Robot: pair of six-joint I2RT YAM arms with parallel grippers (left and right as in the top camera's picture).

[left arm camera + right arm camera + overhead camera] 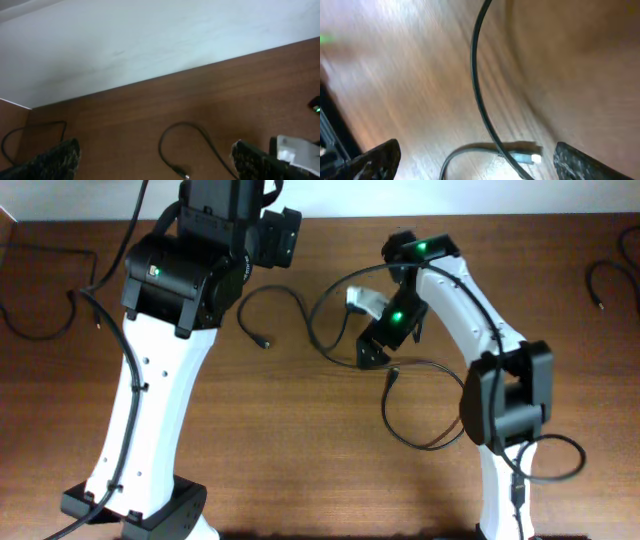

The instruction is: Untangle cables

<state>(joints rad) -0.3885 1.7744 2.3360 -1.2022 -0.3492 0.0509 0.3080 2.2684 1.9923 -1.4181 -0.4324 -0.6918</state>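
Note:
The thin black cable (396, 365) (501, 148) gets my right gripper lowered onto it next where it crosses the plug end, since that part lies below the gripper between its open fingers.
Several thin black cables lie apart on the wooden table. One short cable (272, 300) curls in the middle and ends in a plug (265, 342); it also shows in the left wrist view (167, 137). The same cable (420, 442) runs on and loops under the right arm, with its other plug (392, 376) beside my right gripper (372, 350). In the right wrist view this cable (476, 85) crosses over the plug end (527, 158) between the open fingers (477, 147). My left gripper (280, 235) hovers at the back, open and empty (155, 146).
Another cable (35, 290) lies at the far left edge and one (605, 280) at the far right edge. A cable loop (560, 460) lies by the right arm's base. The white wall (150, 45) borders the table's back edge.

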